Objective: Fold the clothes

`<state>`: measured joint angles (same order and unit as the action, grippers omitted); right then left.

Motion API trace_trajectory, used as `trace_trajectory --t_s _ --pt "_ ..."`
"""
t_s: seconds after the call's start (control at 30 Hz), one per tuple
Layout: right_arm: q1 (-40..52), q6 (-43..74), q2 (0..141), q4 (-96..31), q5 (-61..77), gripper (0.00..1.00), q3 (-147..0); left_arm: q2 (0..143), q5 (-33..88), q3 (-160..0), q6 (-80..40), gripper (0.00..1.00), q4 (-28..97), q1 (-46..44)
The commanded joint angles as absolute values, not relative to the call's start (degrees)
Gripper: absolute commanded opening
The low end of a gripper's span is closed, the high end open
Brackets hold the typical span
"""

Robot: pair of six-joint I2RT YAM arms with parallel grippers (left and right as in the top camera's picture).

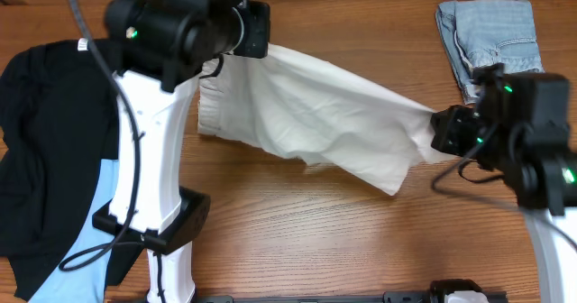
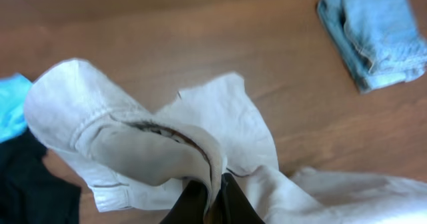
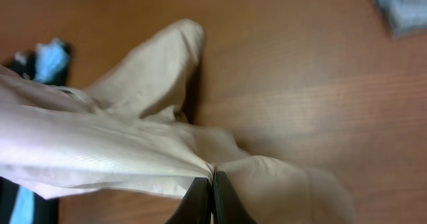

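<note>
The shorts' waistband edge goes down toward the wooden table below it next, and my left gripper will release it while still above the table, since the shorts still hang stretched.
The beige khaki shorts (image 1: 315, 114) hang stretched above the table between my two grippers. My left gripper (image 1: 261, 43) is shut on the waistband edge at the back; the left wrist view shows its fingers (image 2: 212, 196) pinching the folded band of the shorts (image 2: 127, 137). My right gripper (image 1: 440, 123) is shut on the other end of the shorts; the right wrist view shows its fingers (image 3: 212, 187) clamping the cloth (image 3: 100, 151). A black garment (image 1: 41, 150) over a light-blue shirt (image 1: 86, 244) lies at the left. Folded pale denim shorts (image 1: 491, 37) lie at the back right.
The wooden table (image 1: 343, 240) shows bare wood in front of the shorts. The left arm's white base (image 1: 153, 195) stands at front left beside the black garment. The denim shorts (image 2: 373, 34) also show in the left wrist view.
</note>
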<state>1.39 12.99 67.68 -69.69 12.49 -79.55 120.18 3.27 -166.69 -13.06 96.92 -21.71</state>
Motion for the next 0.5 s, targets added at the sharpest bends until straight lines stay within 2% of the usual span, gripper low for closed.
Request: trace_trajectory --t_s 0.0,0.3,0.37,0.47 --pt "-0.1 11.7 73.2 -71.8 7.7 0.04 -80.2 123.0 2.5 -160.4 -10.9 0.09 96.8 -19.9" --pt "-0.1 11.7 84.8 -69.6 7.7 0.04 -79.8 128.2 -1.5 -144.1 -10.2 0.10 93.2 -19.9" --pt "-0.1 11.7 87.0 -68.7 7.7 0.04 -79.8 129.2 -1.5 -142.1 -10.2 0.15 91.0 -19.9" --pt "-0.1 11.7 89.8 -67.4 7.7 0.04 -79.8 131.2 -1.5 -140.9 -10.2 0.33 88.8 -19.9"
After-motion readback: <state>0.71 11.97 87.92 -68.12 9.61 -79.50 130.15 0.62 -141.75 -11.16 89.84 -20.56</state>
